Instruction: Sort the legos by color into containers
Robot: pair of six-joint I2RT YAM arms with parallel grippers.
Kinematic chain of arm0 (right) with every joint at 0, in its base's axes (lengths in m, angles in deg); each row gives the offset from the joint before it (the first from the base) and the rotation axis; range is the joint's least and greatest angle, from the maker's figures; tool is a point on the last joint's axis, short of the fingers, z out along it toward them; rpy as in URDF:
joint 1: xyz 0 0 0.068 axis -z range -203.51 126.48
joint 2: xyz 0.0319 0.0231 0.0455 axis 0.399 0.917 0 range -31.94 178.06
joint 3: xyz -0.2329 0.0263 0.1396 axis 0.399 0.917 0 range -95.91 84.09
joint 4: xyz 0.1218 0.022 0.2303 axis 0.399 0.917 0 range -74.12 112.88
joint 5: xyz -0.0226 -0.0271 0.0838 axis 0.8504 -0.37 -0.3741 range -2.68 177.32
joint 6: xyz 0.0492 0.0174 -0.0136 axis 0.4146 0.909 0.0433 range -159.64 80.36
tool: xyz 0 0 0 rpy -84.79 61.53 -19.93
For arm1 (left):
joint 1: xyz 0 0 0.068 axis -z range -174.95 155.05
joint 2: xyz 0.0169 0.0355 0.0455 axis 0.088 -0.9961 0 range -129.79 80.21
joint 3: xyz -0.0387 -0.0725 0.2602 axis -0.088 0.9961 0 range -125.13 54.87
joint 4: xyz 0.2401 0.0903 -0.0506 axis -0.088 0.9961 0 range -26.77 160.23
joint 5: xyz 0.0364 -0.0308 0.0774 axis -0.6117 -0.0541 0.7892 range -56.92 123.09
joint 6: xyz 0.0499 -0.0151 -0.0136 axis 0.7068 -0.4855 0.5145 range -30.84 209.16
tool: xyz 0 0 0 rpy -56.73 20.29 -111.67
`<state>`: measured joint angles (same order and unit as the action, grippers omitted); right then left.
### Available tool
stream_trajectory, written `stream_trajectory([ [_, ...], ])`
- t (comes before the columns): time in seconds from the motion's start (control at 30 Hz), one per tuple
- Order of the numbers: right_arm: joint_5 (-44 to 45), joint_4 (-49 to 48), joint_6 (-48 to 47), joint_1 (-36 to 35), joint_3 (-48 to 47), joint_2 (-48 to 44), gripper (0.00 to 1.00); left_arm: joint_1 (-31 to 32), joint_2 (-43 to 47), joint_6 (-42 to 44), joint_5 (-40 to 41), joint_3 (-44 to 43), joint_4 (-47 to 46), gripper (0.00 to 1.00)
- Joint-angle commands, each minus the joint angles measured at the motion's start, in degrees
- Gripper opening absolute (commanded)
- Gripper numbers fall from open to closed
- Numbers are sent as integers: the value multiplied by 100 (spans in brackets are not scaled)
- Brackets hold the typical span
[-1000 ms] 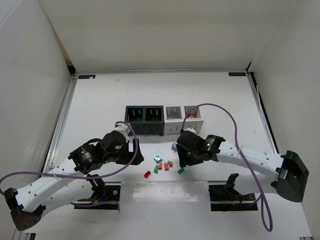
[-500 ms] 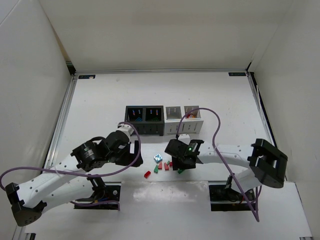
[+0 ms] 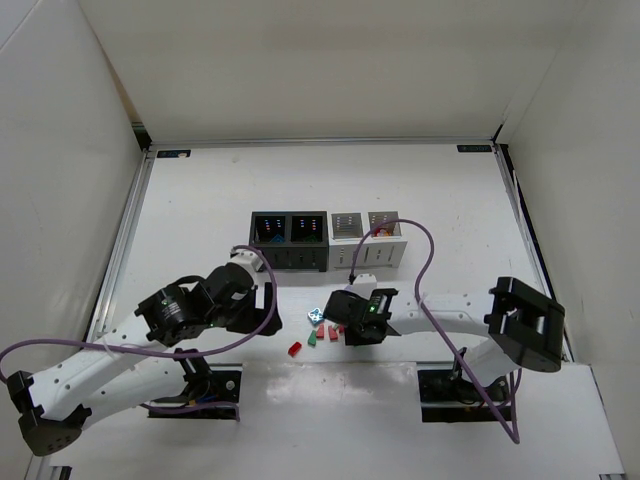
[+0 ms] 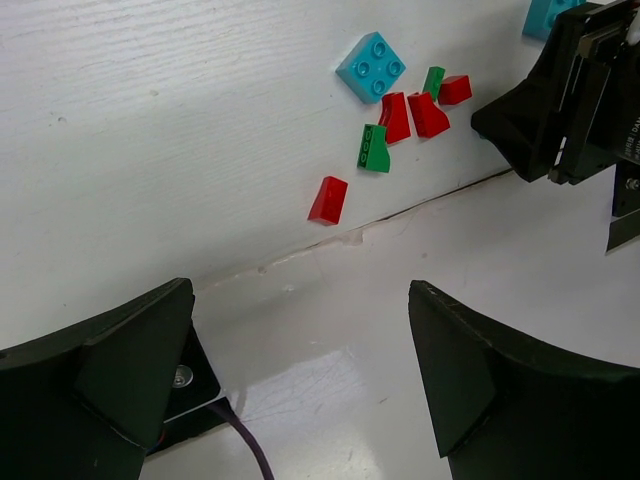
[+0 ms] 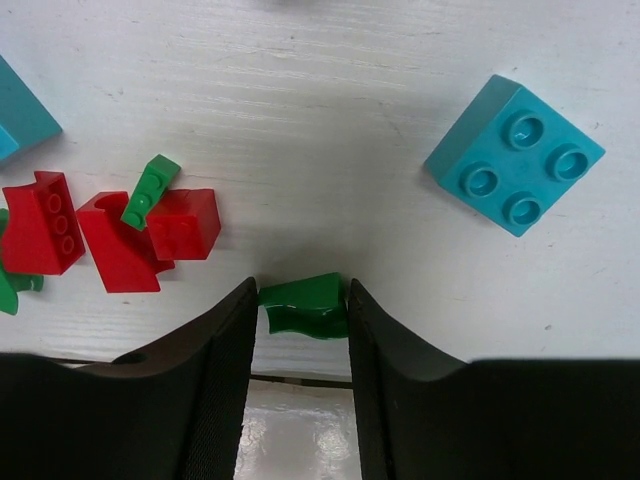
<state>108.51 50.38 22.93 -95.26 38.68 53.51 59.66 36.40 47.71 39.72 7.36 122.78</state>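
Note:
My right gripper should next lift up and outward over the black bin beside the white bins and let go of the small green lego there, since green shows inside that bin.
My right gripper is down on the table with its jaws shut on a small green lego; both pads touch it. Beside it lie several red legos, a thin green one and a light blue one. In the top view the right gripper sits at the right end of the lego cluster. My left gripper is open and empty, hovering left of the cluster. Its view shows several red legos, a green one and a light blue one. The black bins and white bins stand behind.
The table's front seam runs just in front of the legos. The black arm mounting plates lie near the front edge. A purple cable arcs over the right arm near the white bins.
My right gripper has swung left and down from beside the white bins onto the green lego at the cluster's right end. The left arm has barely moved.

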Motion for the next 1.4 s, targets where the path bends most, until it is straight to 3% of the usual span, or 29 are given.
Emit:
stream_trajectory([
  [0.0, 140, -128, 406, -94, 287, 156, 35, 32, 57, -21, 22, -39, 74, 100],
  [0.17, 464, 248, 362, -251, 24, 121, 21, 32, 48, -12, 83, -109, 127, 100],
  [0.27, 737, 802, 81, -227, -433, -168, 21, 41, 48, -38, 215, -136, 162, 100],
  [0.4, 861, 1129, -1092, 63, -1135, -599, 19, 32, 40, -39, 321, -171, 101, 100],
  [0.57, 106, 155, -2798, 1100, -2076, -986, 18, 32, 74, -65, 707, -171, 171, 100],
  [0.6, -409, -151, -2959, 1380, -2330, -925, 18, 41, 75, -73, 734, -163, 154, 100],
  [0.73, -957, -347, -3995, 1979, -3420, -153, 18, 32, 136, -161, 734, -40, -22, 100],
  [0.97, -1759, -383, -4305, 2358, -5116, 1359, 18, 24, 136, -12, 1130, -338, 574, 100],
  [1.23, -1583, -286, -4341, 2270, -5347, 1870, 29, 23, 197, -126, 1121, -303, 716, 100],
  [1.37, -1285, -216, -4376, 2183, -5312, 1826, 48, 15, 172, -144, 998, -277, 655, 100],
])
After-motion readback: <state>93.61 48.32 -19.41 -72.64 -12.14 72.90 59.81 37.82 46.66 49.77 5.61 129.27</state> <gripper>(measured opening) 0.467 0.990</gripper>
